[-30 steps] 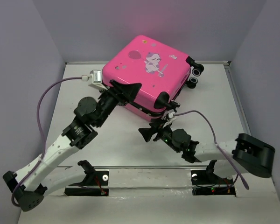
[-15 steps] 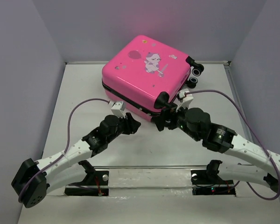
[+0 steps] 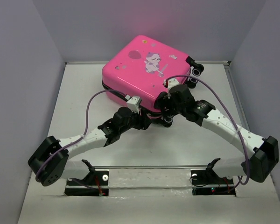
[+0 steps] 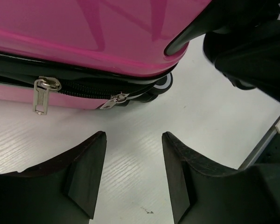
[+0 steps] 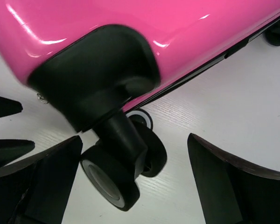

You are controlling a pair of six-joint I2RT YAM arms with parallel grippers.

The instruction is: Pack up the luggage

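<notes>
The luggage's black caster wheel shows between the right gripper's open fingers, so the robot next needs to move that gripper down over the wheel until the fingers are on either side of the wheel's sides, then close them.
The luggage [image 3: 147, 70] is a hot-pink suitcase with a cartoon cat print. It lies flat and closed at the back middle of the table. My left gripper [image 3: 148, 122] is open and empty, low on the table, facing the near corner. In the left wrist view [image 4: 133, 140] two silver zipper pulls [image 4: 41, 95] hang on the black zipper just beyond its fingertips. My right gripper [image 3: 166, 115] is open at the same corner. In the right wrist view [image 5: 134, 140] its fingers straddle the black corner wheel [image 5: 111, 179] without touching it.
Two more black wheels [image 3: 195, 74] stick out at the suitcase's far right corner. Grey walls close in the white table [image 3: 84, 93] at the back and both sides. The two grippers are close together; the left fingertips [image 5: 7, 150] show in the right wrist view.
The left arm swung from the suitcase's left side down to its near corner. The right arm moved up from the table front to the corner wheel. The suitcase has not moved.
</notes>
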